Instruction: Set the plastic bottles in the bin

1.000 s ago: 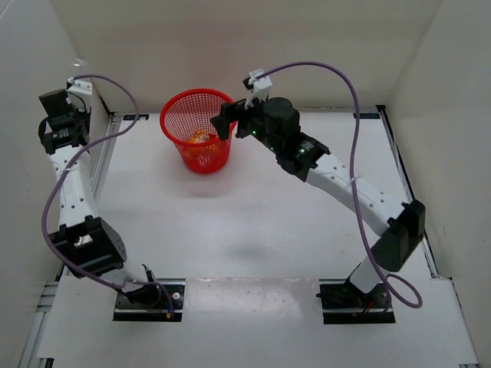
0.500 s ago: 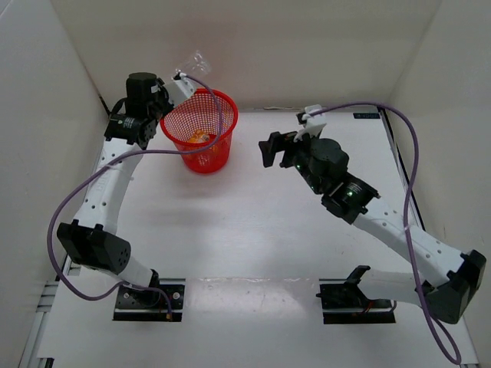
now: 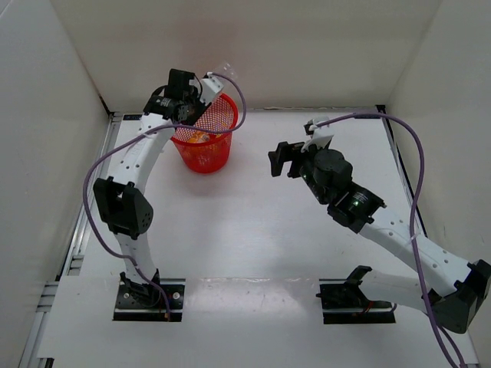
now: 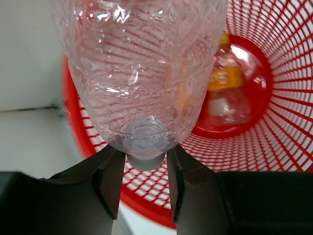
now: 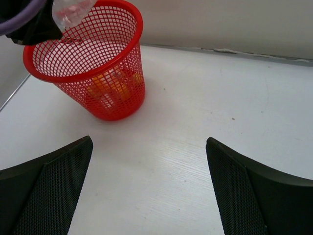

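My left gripper tilts down next, swings over the bin's open middle and releases the clear bottle, since the bottle still sits above the bin's rim.
The red mesh bin (image 3: pixel 222 130) stands at the back left of the table. My left gripper (image 3: pixel 201 101) is above its rim, shut on the neck of the clear bottle (image 3: pixel 223 72), which points up and away. In the left wrist view the clear bottle (image 4: pixel 142 63) fills the top, its cap between my fingers (image 4: pixel 113 178), with the bin (image 4: pixel 288 122) below. An orange bottle (image 4: pixel 226 81) lies on the bin's floor; orange also shows through the mesh (image 5: pixel 110 88). My right gripper (image 3: pixel 281 159) is open and empty, right of the bin (image 5: pixel 134 29).
White walls close in the table at the back and both sides. The left arm's purple cable (image 3: pixel 234 103) loops over the bin's rim. A black strip (image 3: pixel 387 130) runs along the table's right edge.
My left arm has swung right from the left wall, bringing the clear bottle over the bin's rim. My right arm has pulled back from the bin toward the middle right.
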Motion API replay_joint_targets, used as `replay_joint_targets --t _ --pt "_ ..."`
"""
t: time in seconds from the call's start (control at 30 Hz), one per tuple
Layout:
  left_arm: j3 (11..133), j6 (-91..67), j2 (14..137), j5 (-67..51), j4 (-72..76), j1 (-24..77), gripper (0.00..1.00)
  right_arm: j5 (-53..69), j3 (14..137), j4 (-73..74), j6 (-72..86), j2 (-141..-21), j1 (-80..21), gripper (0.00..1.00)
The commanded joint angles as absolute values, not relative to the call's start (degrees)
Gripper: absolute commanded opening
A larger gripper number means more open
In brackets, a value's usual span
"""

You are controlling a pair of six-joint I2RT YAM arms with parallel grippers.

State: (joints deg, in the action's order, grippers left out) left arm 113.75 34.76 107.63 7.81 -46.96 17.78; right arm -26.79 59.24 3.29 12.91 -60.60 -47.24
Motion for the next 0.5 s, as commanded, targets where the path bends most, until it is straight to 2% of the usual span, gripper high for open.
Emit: replay_joint_targets --t 0.0,0.23,0.3,0.33,0.37,0.4,0.43,0.47 --pt "114.8 26.2 108.4 -0.1 -52.5 16.4 0.1 -29.0 59.1 3.1 13.3 -58.2 -47.0 1.0" --pt "111.8 23.2 110.2 -3.4 -52.5 14.9 0.1 -30.1 57.9 4.1 12.7 -58.2 -46.5 1.0" --pt "111.3 22.6 110.2 -4.1 -52.5 14.9 0.2 -30.1 57.9 4.1 12.7 -58.2 -46.5 1.0" --pt "110.7 22.6 110.2 -4.8 -52.5 14.3 0.32 -30.1 57.9 4.1 12.7 -58.2 -46.5 1.0" --pt "110.7 22.6 109.7 -4.8 -52.5 14.3 0.68 -30.1 57.9 4.1 12.7 -58.2 -46.5 1.0" --pt "110.0 22.6 109.2 -5.7 -52.5 13.8 0.83 -30.1 57.9 4.1 12.7 -58.2 -46.5 1.0" --pt "110.0 22.6 109.2 -5.7 -52.5 13.8 0.94 -30.1 57.9 4.1 12.7 -58.2 -46.5 1.0" --pt "110.0 21.8 108.5 -5.7 -52.5 13.3 1.0 -30.1 57.9 4.1 12.7 -58.2 -46.5 1.0"
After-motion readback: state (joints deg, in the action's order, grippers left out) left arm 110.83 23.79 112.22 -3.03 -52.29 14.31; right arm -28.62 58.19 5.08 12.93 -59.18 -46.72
